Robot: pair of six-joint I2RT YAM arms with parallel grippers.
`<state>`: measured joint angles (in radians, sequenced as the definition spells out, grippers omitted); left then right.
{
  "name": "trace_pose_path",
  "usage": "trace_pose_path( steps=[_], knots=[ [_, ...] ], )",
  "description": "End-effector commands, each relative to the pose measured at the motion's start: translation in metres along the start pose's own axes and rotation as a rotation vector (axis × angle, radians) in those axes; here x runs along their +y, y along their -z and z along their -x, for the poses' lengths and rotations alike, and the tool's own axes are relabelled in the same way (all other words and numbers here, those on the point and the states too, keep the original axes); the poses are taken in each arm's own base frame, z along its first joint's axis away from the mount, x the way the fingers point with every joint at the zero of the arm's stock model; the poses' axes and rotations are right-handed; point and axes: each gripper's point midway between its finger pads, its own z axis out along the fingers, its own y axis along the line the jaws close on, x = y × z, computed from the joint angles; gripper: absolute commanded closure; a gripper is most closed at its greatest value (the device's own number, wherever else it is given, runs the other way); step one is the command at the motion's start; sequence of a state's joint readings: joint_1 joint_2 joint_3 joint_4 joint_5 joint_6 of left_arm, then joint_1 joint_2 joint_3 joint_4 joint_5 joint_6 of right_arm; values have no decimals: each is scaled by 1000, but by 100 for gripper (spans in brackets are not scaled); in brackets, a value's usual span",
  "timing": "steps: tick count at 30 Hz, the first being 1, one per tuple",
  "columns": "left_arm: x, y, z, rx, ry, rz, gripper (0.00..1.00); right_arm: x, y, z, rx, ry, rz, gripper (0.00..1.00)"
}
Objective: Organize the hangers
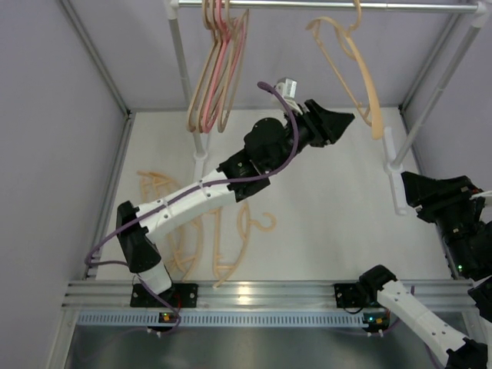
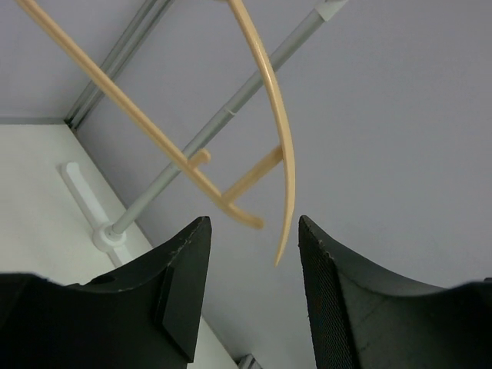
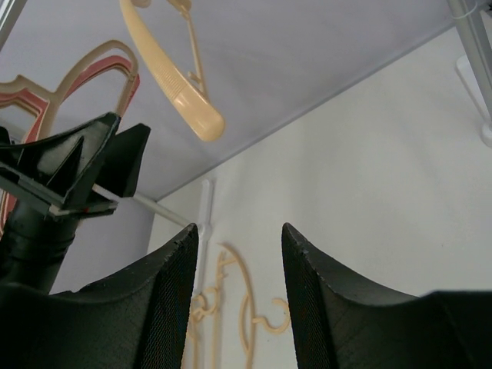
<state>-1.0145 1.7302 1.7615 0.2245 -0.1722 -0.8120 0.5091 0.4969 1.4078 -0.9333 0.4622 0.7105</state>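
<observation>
My left gripper is to turn down next and lower back to the edge hanger of those lying, onto its near arm (image 1: 240, 252), as that hanger borders open tabletop.
A bunch of beige hangers and one pink hanger (image 1: 217, 73) hangs on the rail at the left. One peach-tan hanger (image 1: 355, 65) hangs at the right; in the left wrist view its arm tip and crossbar (image 2: 269, 123) hang just beyond my fingers. My left gripper (image 1: 342, 121) is raised beside this hanger, open and empty (image 2: 254, 231). Several beige hangers (image 1: 231, 238) lie on the white table at the near left. My right gripper (image 1: 409, 189) is raised at the right, open and empty (image 3: 240, 238), facing the lying hangers (image 3: 238, 307).
The metal rail (image 1: 307, 6) runs across the top on grey poles (image 1: 181, 69), with white feet (image 1: 396, 177) on the table. Frame walls enclose the left, back and right. An aluminium bar (image 1: 261, 292) runs along the near edge.
</observation>
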Motion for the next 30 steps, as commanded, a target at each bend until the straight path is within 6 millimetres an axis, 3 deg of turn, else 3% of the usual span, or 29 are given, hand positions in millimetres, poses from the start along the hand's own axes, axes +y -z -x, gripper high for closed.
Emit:
trace_pose_path(
  steps=[1, 2, 3, 5, 6, 7, 9, 10, 12, 13, 17, 20, 30],
  knots=[
    [-20, 29, 14, -66, -131, 8, 46, -4, 3, -4, 9, 2, 5, 54],
    [-18, 37, 4, -55, -143, 34, 46, -4, 3, -5, 11, 3, 6, 54],
    [2, 47, -18, -6, -171, 76, 46, -6, 3, -6, 10, 1, 2, 54],
    [9, 74, -26, 15, -223, 139, 46, -8, 3, -9, 13, 1, 0, 54],
    [35, 90, -50, 72, -267, 197, 46, -11, 2, -12, 16, 7, -9, 54],
    [34, 111, -59, 111, -304, 214, 46, -12, 2, -14, 19, 6, -8, 54],
    [59, 137, -77, 166, -374, 299, 46, -16, 1, -18, 22, 12, -16, 53],
    [87, 166, -109, 282, -445, 374, 46, -17, 1, -18, 19, 12, -20, 53],
    [111, 195, -121, 331, -473, 462, 46, -22, 1, -21, 20, 15, -31, 53],
    [132, 216, -139, 395, -501, 510, 46, -24, 0, -22, 19, 16, -37, 53],
    [194, 293, -160, 563, -538, 718, 47, -33, -3, -32, 26, 19, -65, 53],
    [216, 329, -176, 628, -510, 783, 47, -36, -6, -38, 37, 23, -73, 53],
    [248, 375, -197, 706, -560, 944, 46, -40, -12, -49, 57, 33, -86, 52]
  ],
)
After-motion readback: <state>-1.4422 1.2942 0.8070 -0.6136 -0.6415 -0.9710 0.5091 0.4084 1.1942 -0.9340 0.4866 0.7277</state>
